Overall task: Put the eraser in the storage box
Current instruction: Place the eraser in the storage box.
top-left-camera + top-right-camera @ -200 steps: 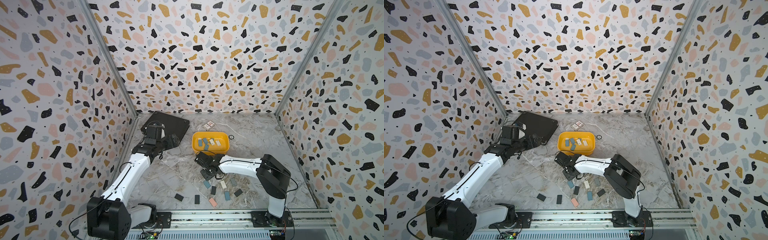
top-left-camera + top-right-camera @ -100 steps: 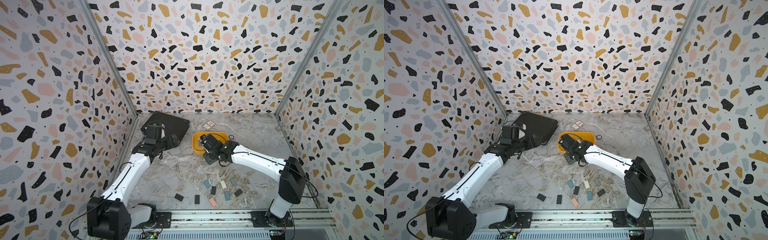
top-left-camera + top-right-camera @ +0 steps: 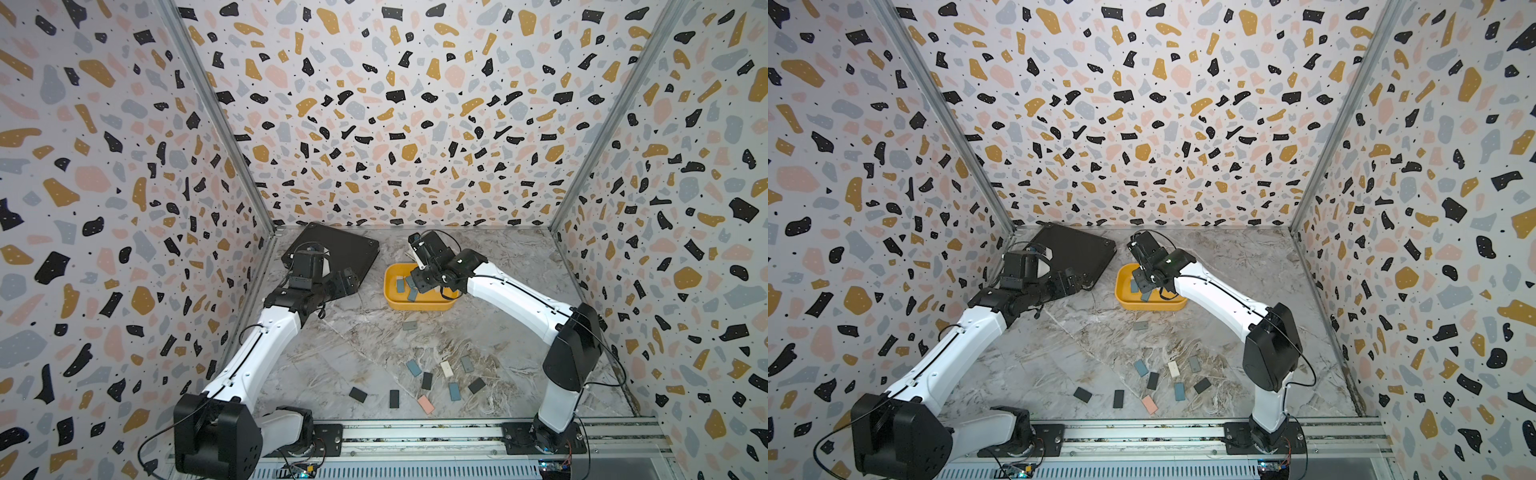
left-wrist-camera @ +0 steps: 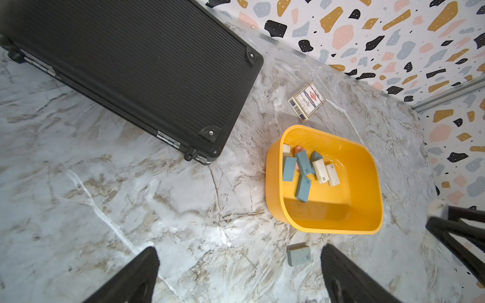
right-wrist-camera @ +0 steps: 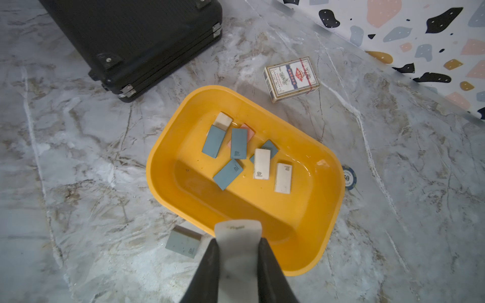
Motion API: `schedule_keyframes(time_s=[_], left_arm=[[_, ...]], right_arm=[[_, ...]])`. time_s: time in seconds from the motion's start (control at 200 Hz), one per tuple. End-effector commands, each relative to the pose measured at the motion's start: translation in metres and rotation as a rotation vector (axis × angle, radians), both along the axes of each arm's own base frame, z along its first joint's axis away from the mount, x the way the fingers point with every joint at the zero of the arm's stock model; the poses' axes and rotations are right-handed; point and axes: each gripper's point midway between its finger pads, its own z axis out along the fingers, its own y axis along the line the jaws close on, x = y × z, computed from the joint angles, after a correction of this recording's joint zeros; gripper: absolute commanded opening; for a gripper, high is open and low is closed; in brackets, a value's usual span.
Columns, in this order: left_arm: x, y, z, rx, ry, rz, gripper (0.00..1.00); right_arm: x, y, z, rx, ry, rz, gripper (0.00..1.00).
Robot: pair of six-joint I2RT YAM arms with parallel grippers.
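Note:
My right gripper moves outward and down to the middle white eraser in the box next and releases the pale eraser there.
The storage box (image 5: pixel 162 147) is a shallow yellow tray at the back middle of the table in both top views (image 3: pixel 419 308) (image 3: pixel 1150 308), with several blue, white and pink erasers (image 5: pixel 237 143) lying in it. In the right wrist view my right gripper (image 5: pixel 238 241) is shut on a pale eraser (image 5: pixel 237 233) and hangs over the box's near rim. My left gripper (image 4: pixel 240 255) stands open and holds nothing, left of the box (image 4: pixel 341 232) and above the bare table. A grey eraser (image 4: pixel 298 255) lies on the table just outside the box.
A flat black case (image 3: pixel 332 249) lies at the back left, close to my left gripper (image 3: pixel 347 282). A pack of cards (image 5: pixel 291 78) and a poker chip (image 5: pixel 349 178) sit beside the box. Several loose erasers (image 3: pixel 446 376) are scattered near the front rail.
My right arm has swung up from the loose erasers at the front to above the storage box, with the eraser in its grip. The left arm has not moved.

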Motion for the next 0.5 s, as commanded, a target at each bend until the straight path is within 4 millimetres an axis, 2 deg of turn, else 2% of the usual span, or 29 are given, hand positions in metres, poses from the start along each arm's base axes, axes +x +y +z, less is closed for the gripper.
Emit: schedule_keyframes(time_s=[0.0, 0.255, 0.496], left_arm=[[0.004, 0.000, 0.012, -0.008, -0.038, -0.004, 0.96], [0.007, -0.001, 0.010, -0.007, -0.032, -0.006, 0.96], [0.011, -0.003, 0.008, -0.011, -0.026, -0.010, 0.96]], right_arm=[[0.014, -0.007, -0.006, -0.017, 0.033, -0.008, 0.17], [0.041, -0.010, -0.044, -0.054, 0.093, -0.028, 0.18], [0.055, -0.003, -0.073, -0.059, 0.142, -0.023, 0.18]])
